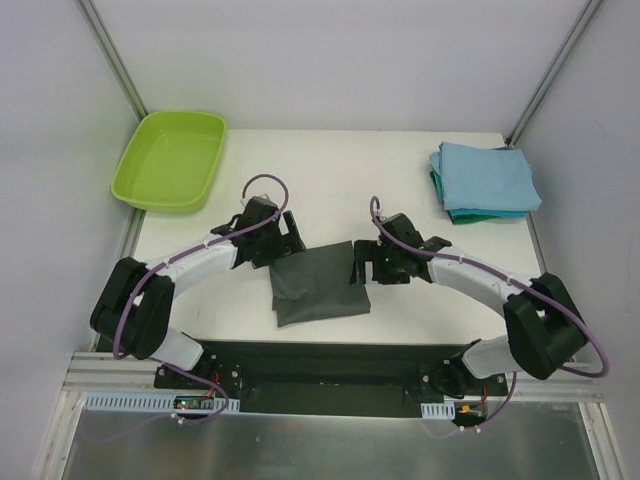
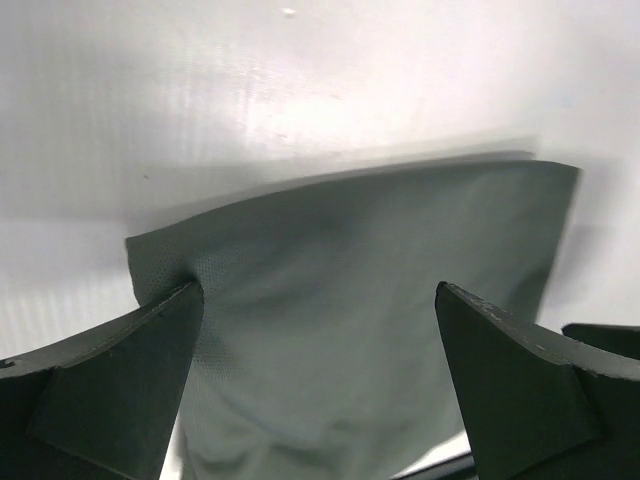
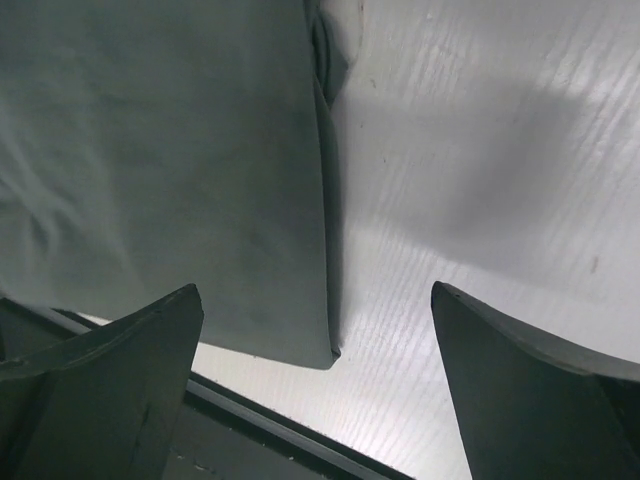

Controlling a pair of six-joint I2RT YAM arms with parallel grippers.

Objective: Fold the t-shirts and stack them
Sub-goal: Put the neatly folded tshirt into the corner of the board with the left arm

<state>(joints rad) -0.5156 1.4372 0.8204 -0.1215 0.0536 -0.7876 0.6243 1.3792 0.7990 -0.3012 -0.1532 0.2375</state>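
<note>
The shirt's side edge runs between the open fingers of my right gripper, so that gripper needs to move down onto the edge, easing to the left in the top view.
The dark charcoal-grey t-shirt (image 1: pixel 318 285) lies folded into a rough square near the table's front edge, between my two grippers. It fills the lower middle of the left wrist view (image 2: pixel 350 330) and the left part of the right wrist view (image 3: pixel 170 160). My left gripper (image 1: pixel 288 236) is open, just above the shirt's far left corner. My right gripper (image 1: pixel 360 265) is open over the shirt's right edge, one finger over the cloth and one over bare table. A folded light blue t-shirt (image 1: pixel 487 176) lies on a folded teal one (image 1: pixel 480 213) at the far right corner.
A lime-green plastic tub (image 1: pixel 171 159) stands at the far left corner. The white table (image 1: pixel 330 180) ends at a black front rail (image 1: pixel 320 360) close below the shirt. Grey walls close in both sides.
</note>
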